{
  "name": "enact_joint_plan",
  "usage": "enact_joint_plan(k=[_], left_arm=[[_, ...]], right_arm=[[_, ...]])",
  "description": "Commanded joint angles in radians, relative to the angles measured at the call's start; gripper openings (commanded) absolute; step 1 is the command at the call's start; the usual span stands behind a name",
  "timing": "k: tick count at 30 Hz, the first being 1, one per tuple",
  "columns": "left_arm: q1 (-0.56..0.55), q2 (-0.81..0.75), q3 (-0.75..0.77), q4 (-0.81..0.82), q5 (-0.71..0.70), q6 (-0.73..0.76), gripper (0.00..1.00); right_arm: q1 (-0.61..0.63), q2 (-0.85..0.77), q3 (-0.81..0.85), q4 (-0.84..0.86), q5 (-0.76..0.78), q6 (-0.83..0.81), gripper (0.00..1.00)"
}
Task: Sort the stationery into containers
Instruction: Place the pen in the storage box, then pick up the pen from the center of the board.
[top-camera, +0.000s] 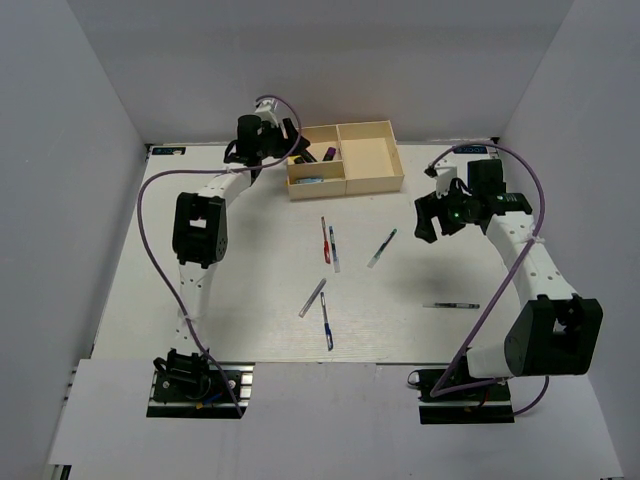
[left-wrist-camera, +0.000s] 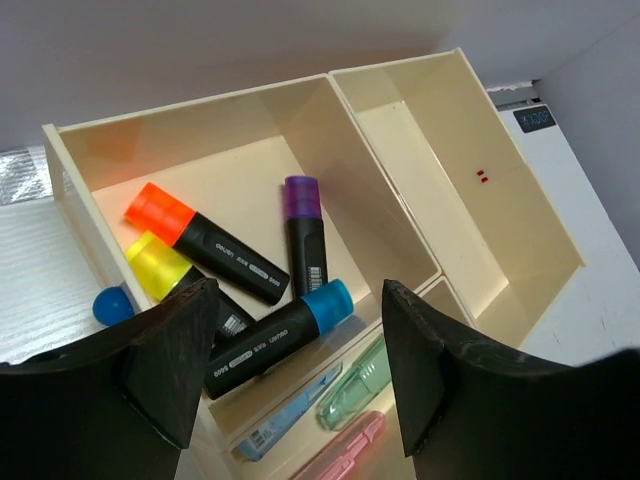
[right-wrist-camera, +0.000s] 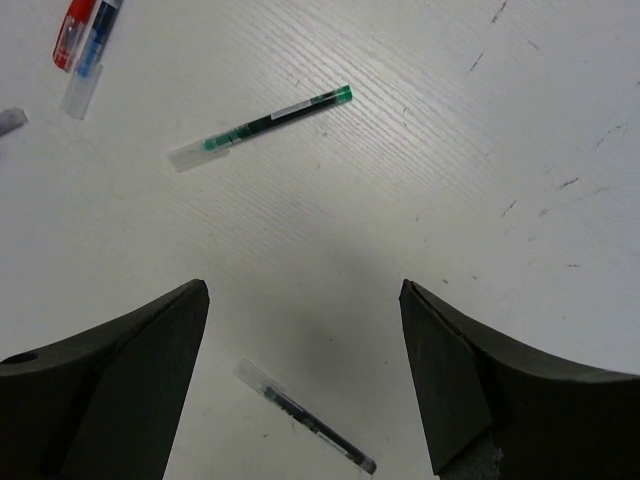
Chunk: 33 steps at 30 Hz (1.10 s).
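Note:
I need to pull my right gripper back next, turn it to match the slant and lower it onto the pen's middle (top-camera: 451, 305) (right-wrist-camera: 304, 418).
The cream tray (top-camera: 374, 186) sits at the far middle of the table. My left gripper (left-wrist-camera: 298, 290) hangs open over its small compartments, holding nothing. Below it one compartment (left-wrist-camera: 230, 170) holds orange (left-wrist-camera: 160, 212), yellow (left-wrist-camera: 155, 262), purple (left-wrist-camera: 303, 200) and blue-capped (left-wrist-camera: 325, 303) highlighters. The adjoining one holds pale blue (left-wrist-camera: 290, 415), green (left-wrist-camera: 357, 385) and pink (left-wrist-camera: 345, 455) oblong pieces. The large compartment (left-wrist-camera: 470, 200) is bare. My right gripper (right-wrist-camera: 303, 288) is open above the table, between a green pen (right-wrist-camera: 262, 125) and a black pen (right-wrist-camera: 305, 430).
Several more pens lie mid-table: a red one (top-camera: 325, 238) beside a blue one (top-camera: 334, 250), a pale one (top-camera: 312, 298) and another blue one (top-camera: 326, 322). White walls enclose the table on three sides. Purple cables loop from both arms.

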Motion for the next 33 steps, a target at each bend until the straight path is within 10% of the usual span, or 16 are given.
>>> enact_joint_plan(k=[1, 15, 25, 33], left_arm=[[0.009, -0.15, 0.019, -0.052, 0.0, 0.028, 0.76], [0.02, -0.786, -0.401, -0.538, -0.221, 0.215, 0.98], [0.02, -1.008, -0.691, -0.514, 0.213, 0.375, 0.98], [0.02, -1.002, -0.728, -0.454, 0.271, 0.32, 0.98]], right_arm=[[0.002, -0.045, -0.016, -0.075, 0.016, -0.092, 0.82], [0.12, -0.079, -0.297, 0.342, 0.13, 0.497, 0.7], [0.117, -0.072, -0.163, -0.075, 0.157, -0.352, 0.62], [0.065, -0.177, -0.332, -0.189, 0.239, -0.725, 0.6]])
